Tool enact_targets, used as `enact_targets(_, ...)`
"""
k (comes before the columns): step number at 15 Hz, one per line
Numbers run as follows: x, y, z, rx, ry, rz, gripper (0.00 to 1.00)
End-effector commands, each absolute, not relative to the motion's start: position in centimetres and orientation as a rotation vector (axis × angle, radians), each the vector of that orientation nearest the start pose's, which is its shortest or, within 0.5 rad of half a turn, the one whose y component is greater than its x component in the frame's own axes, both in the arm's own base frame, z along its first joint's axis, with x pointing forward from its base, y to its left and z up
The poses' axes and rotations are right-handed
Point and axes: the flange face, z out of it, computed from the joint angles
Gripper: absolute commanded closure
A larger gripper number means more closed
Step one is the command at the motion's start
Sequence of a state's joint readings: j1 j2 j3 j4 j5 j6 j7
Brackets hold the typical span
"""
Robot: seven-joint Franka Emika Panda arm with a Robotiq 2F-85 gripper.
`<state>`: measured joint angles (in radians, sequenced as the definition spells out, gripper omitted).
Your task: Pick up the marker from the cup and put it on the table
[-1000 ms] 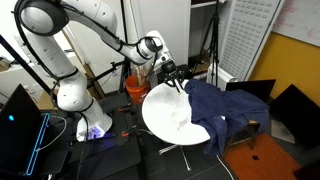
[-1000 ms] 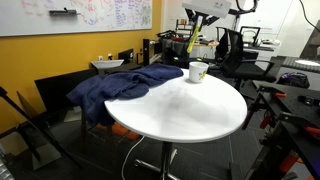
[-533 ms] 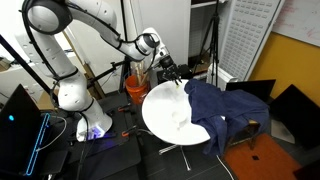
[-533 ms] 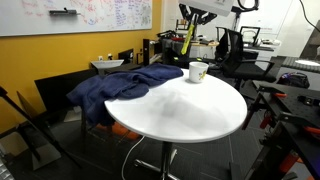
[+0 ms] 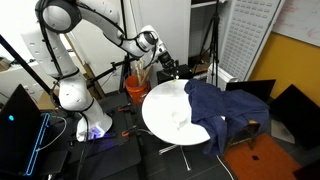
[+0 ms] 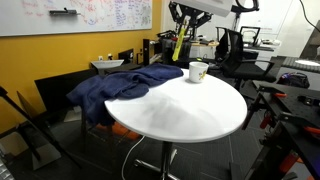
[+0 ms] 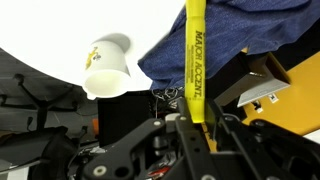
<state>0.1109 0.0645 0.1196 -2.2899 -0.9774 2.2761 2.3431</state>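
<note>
My gripper is above the clear, bare white tabletop beside the blue cloth, so next it needs to go down toward that patch and release the marker there.
My gripper (image 7: 197, 118) is shut on a yellow marker (image 7: 195, 60) that points away from the wrist camera. The gripper (image 6: 181, 22) hangs well above the table's far edge, with the marker (image 6: 178, 46) dangling from it. The small whitish cup (image 6: 198, 72) with a yellow print stands on the round white table (image 6: 190, 108) near its far edge, lower and to the right of the marker. In the wrist view the cup (image 7: 108, 66) is to the left of the marker. In an exterior view the gripper (image 5: 165, 66) is above the table's edge (image 5: 160, 110).
A dark blue cloth (image 6: 125, 84) covers one side of the table and hangs over it (image 5: 215, 108). An orange bucket (image 5: 135, 90) stands on the floor beside the table. Office chairs and desks (image 6: 240, 45) stand behind, and cables and stands surround the robot base.
The gripper has moved away from the cup, carrying the marker with it. The cup has not moved.
</note>
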Motion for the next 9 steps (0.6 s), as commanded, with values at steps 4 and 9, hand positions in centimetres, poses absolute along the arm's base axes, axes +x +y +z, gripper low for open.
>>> enact_targets(4, 52.3, 12.4, 31.3, -2.388, 2.01, -0.848, 0.95)
enact_targets(9, 52.6, 12.4, 29.5, -2.405, 1.976, -0.634, 0.95)
